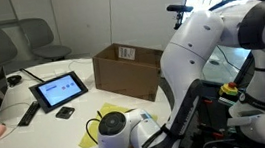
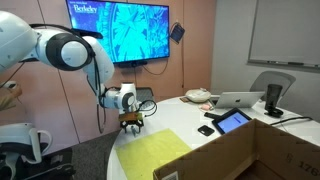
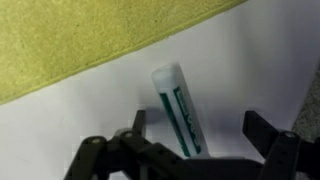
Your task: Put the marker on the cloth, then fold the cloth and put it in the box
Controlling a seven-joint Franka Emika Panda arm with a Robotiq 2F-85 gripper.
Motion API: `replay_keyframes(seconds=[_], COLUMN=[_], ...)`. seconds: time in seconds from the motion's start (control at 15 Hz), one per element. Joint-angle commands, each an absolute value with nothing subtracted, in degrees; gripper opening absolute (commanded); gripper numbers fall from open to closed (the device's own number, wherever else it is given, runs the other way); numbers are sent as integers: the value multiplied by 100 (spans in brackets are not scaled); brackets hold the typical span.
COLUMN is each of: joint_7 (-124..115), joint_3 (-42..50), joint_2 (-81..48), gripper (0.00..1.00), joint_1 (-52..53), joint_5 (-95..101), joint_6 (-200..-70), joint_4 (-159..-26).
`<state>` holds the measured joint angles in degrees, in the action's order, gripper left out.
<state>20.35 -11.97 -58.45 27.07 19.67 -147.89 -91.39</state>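
The marker already lies between my open fingers, so I need to keep my gripper low over it and close my fingers across the marker's green-lettered body [image 3: 182, 115].
In the wrist view a white marker with green lettering [image 3: 178, 108] lies on the white table between the fingers of my gripper [image 3: 195, 128], which is open around it without touching. The yellow cloth [image 3: 90, 38] lies flat just beyond the marker's cap end. In an exterior view the gripper [image 2: 130, 122] hangs low over the table at the far corner of the yellow cloth [image 2: 155, 153]. The cardboard box [image 1: 129, 72] stands open on the table; its wall also shows in the foreground of an exterior view [image 2: 250, 155]. In an exterior view the arm hides most of the cloth [image 1: 94, 127].
A tablet [image 1: 58, 89], a black remote [image 1: 28, 115] and a small black object [image 1: 66, 113] lie on the table beside the box. A laptop [image 2: 240, 100], a phone [image 2: 206, 130] and chairs are further off. A wall screen [image 2: 118, 32] hangs behind.
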Motion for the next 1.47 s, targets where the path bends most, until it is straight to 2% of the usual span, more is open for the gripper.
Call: replay_keyframes(seconds=[0.0, 0.4, 0.47, 0.53, 0.6, 1.07, 1.2, 1.27, 1.4], joint_7=[2179, 2360, 2353, 2355, 2361, 2308, 2283, 2273, 2313], joint_3=[-1172, -1219, -1204, -1204, -1212, -1196, -1189, -1189, -1238], joint_2=[-6089, -6263, -6298, -6312, -6286, -6161, -6113, -6099, -6014], gripper=[100, 99, 75, 75, 69, 11, 8, 13, 13], joint_1=[2676, 2597, 2608, 2604, 2590, 2530, 2517, 2515, 2464], joint_5=[2131, 2076, 2075, 2065, 2057, 2046, 2039, 2033, 2002], joint_6=[-14773, -14640, -14615, -14575, -14543, -14426, -14394, -14369, -14314], joint_4=[-8784, -8540, -8489, -8458, -8460, -8473, -8508, -8522, -8606])
